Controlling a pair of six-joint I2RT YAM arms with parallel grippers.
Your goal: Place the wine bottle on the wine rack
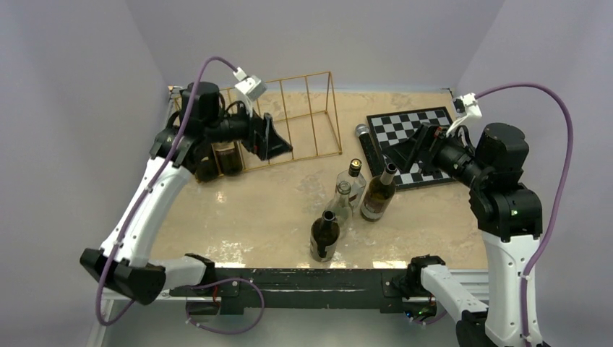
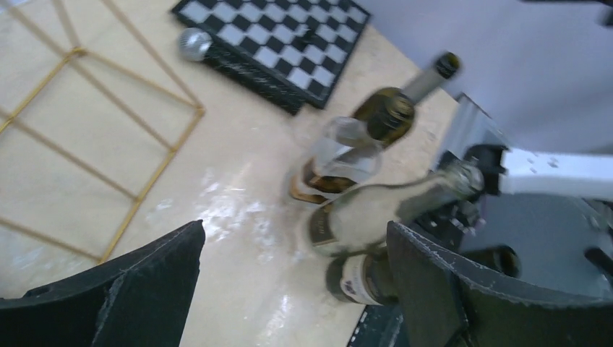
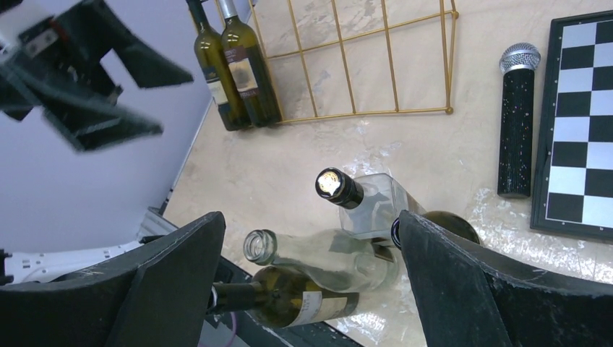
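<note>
The left gripper swings back and to the right in the top view next, to the green pale-labelled bottle standing off the rack (image 1: 303,116), around its neck (image 1: 329,219).
The gold wire wine rack (image 1: 303,116) stands at the back left of the table. Two dark wine bottles (image 1: 219,159) rest in its left end; they also show in the right wrist view (image 3: 238,72). Several more bottles stand in a cluster mid-table: a dark one (image 1: 324,236), a clear one (image 1: 341,204), a clear black-capped one (image 1: 353,178) and a green one with a pale label (image 1: 378,194). My left gripper (image 1: 283,144) is open and empty in front of the rack. My right gripper (image 1: 405,150) is open and empty over the chessboard, right of the cluster.
A black-and-white chessboard (image 1: 416,137) lies at the back right, with a black microphone (image 1: 363,141) along its left edge. The rack (image 2: 108,123) and board (image 2: 275,43) also show in the left wrist view. Pale grey walls close in the table on three sides.
</note>
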